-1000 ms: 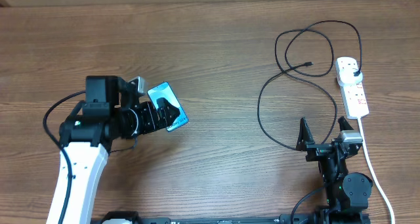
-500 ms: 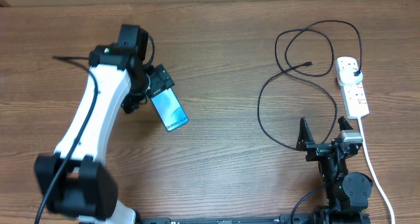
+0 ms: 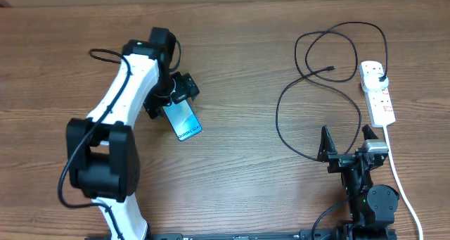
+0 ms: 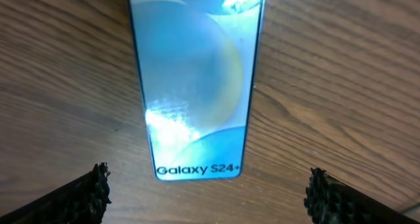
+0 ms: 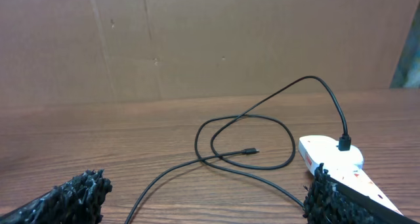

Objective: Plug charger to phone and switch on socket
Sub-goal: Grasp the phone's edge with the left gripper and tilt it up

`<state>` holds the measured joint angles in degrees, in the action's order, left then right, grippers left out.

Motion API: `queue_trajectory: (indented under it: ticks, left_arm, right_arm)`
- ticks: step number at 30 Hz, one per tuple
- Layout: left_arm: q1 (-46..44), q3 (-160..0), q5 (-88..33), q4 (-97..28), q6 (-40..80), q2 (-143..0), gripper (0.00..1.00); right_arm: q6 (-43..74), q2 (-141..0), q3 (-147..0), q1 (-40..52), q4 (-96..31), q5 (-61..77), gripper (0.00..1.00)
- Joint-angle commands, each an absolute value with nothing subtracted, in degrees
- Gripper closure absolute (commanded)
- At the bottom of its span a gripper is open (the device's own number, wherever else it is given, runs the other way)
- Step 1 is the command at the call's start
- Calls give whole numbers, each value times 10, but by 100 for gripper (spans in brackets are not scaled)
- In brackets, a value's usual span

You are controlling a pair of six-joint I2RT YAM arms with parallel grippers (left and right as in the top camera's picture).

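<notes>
The phone (image 3: 184, 122) is narrower than my open fingers' gap, so my left gripper will lower around its long edges next.
The phone (image 3: 184, 122) lies flat on the wooden table with its light blue screen up; its far end is hidden under my left wrist. In the left wrist view the phone (image 4: 197, 79) shows "Galaxy S24+" at its near end. My left gripper (image 3: 174, 98) (image 4: 207, 194) hovers over it, open and empty, touching nothing. The charger is a black cable in loops, its free tip (image 3: 330, 70) (image 5: 249, 152) on the table and its plug in the socket (image 3: 377, 92) (image 5: 328, 155). My right gripper (image 3: 346, 143) (image 5: 207, 194) is open and empty, short of the cable.
The socket's thick white cord (image 3: 401, 184) runs down the right side towards the table's front edge. A brown cardboard wall (image 5: 197, 40) stands behind the table. Bare wood lies between the phone and the cable loops.
My left arm has swung from the left side round to the back, and its wrist now points down over the phone. The phone, cable and right arm have not moved.
</notes>
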<state>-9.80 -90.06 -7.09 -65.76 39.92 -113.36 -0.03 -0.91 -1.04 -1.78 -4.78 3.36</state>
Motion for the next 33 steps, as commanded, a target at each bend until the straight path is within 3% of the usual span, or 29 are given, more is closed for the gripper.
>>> queue_trajectory:
  ticks: [1, 19, 33]
  left_arm:
    - [-102, -910, -71, -657, 392, -1185, 0]
    - [-103, -877, -19, -625, 395, -1216, 1]
    - [-103, -804, -46, -533, 417, -1216, 0]
  right_arm:
    - [-3, -7, -5, -15, -46, 26, 0]
    - [-3, -7, -5, -15, -46, 26, 0]
    - [-3, -7, -5, -15, -46, 26, 0]
